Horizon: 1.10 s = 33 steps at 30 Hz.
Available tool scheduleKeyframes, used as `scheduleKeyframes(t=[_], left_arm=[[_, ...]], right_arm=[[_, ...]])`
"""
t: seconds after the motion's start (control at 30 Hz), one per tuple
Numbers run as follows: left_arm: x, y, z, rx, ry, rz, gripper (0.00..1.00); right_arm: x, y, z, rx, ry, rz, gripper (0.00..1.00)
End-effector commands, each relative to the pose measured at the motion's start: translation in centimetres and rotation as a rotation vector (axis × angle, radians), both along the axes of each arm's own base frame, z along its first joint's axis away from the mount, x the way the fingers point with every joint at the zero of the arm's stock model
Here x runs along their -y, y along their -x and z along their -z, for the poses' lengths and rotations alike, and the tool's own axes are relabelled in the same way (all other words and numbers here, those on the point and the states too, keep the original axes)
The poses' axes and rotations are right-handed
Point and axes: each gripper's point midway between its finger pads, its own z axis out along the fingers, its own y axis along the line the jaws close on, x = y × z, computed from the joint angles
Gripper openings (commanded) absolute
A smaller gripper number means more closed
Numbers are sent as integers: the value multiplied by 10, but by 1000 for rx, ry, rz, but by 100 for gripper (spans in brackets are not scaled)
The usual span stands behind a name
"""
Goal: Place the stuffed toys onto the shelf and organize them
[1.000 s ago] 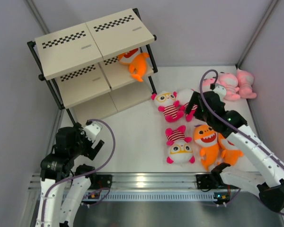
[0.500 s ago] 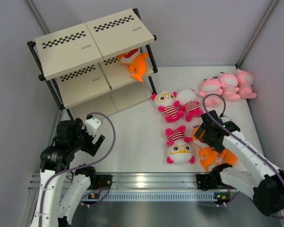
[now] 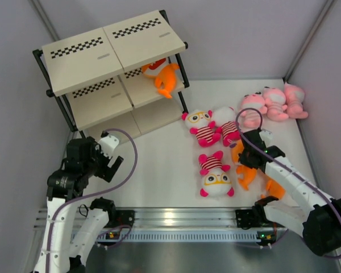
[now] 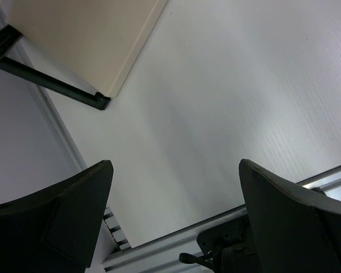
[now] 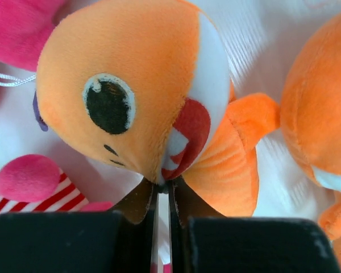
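Observation:
My right gripper should next lift its orange toy toward the shelf [image 3: 111, 42] and let go of it on the middle level's bare board [image 3: 112, 95], because one orange toy already lies beside that spot.
My right gripper [image 3: 245, 157] [image 5: 165, 185] is shut on the face of an orange stuffed toy [image 3: 247, 176] [image 5: 131, 85], pinching plush at its red mouth. A second orange toy [image 3: 274, 189] [image 5: 324, 125] lies just to its right. Three white-headed striped toys [image 3: 202, 128] [image 3: 228, 129] [image 3: 217, 176] lie mid-table. Three pink toys [image 3: 274, 103] sit at the far right. One more orange toy [image 3: 162, 77] lies on the middle tier of the shelf [image 3: 111, 42] [image 4: 74, 40]. My left gripper [image 3: 110, 165] [image 4: 175, 168] hangs open and empty over the table near the shelf's front foot.
Grey walls close in the table on the left, right and far side. The aluminium base rail [image 3: 176, 219] [image 4: 176, 239] runs along the near edge. The shelf's black frame foot [image 4: 98, 102] stands near my left gripper. A pink-eared striped toy [image 5: 28, 177] lies beside my right fingers.
My right gripper came back from the far toys, dropped onto the orange toy and shut on its face. The left arm shifted slightly and stayed open.

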Motion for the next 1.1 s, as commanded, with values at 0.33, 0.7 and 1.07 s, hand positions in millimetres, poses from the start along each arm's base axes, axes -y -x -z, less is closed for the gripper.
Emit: scheduleKeyframes(t=[0.33,0.7,1.07], left_arm=[[-31,1,-43,78,-94,-118,99],[-22,8,-60,122,-14,-113,99],[24,14,-88,195,144,108,99]], right_arm=[[-52,-54,-224,440,120,-208,0],[-294,-54,-309,582,-200,-658,0],[-431,-69,-331,693,-460,-721,0]])
